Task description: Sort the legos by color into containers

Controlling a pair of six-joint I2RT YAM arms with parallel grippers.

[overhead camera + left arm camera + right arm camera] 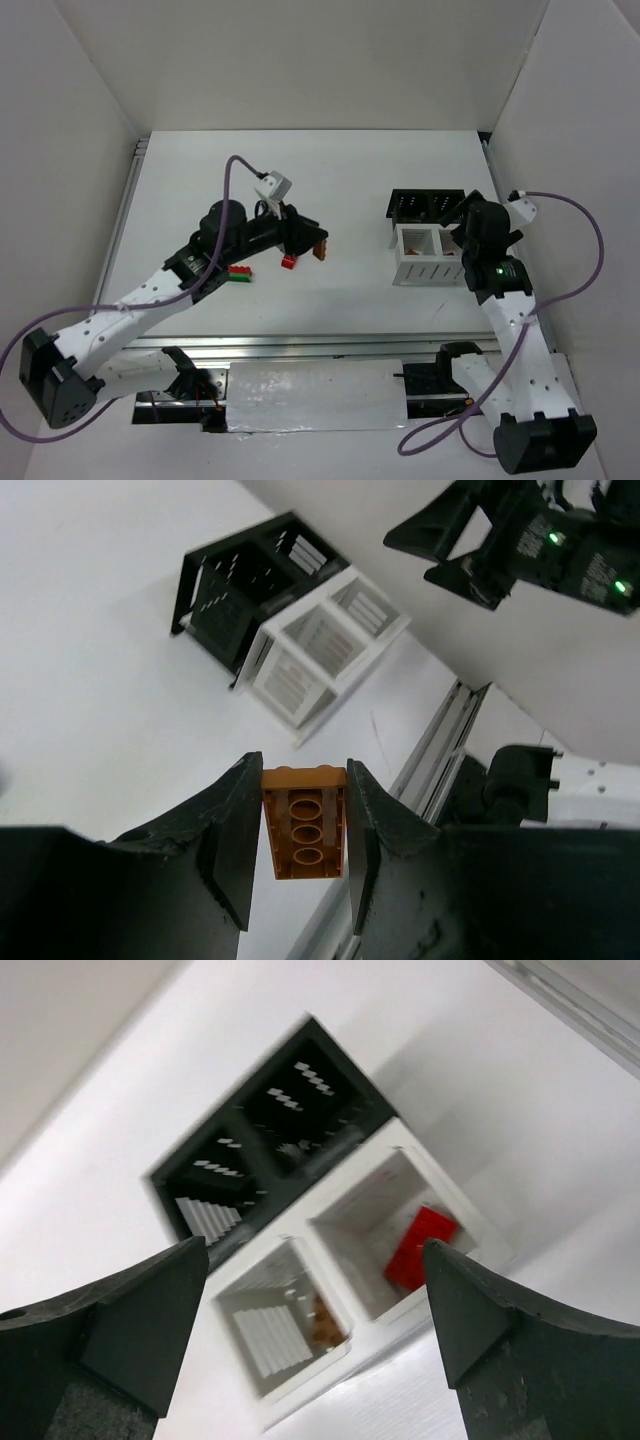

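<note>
I should move my left gripper to the right in the top view, over that cell (414, 242) (325, 641), and then open it, because that white bin cell already has an orange-brown lego in it.
My left gripper (312, 243) is shut on an orange-brown lego (305, 820) and holds it above the table, left of the bins; the brick also shows in the top view (320, 251). A red lego (289, 262) lies on the table just below it. A red-and-green pair (239, 273) lies further left by the left arm. The black bin (425, 205) and white bin (428, 257) stand joined at the right. My right gripper (315, 1250) is open and empty above the white bin (400, 1310), which holds a red lego (420, 1245) in one cell and an orange-brown lego (322, 1322) in the other.
The black bin's (255, 1155) cells look dark and nothing shows in them. In the left wrist view the black bin (235, 600) and white bin (325, 645) lie ahead, with the right arm (540, 545) above them. A metal rail (300, 345) runs along the table's near edge.
</note>
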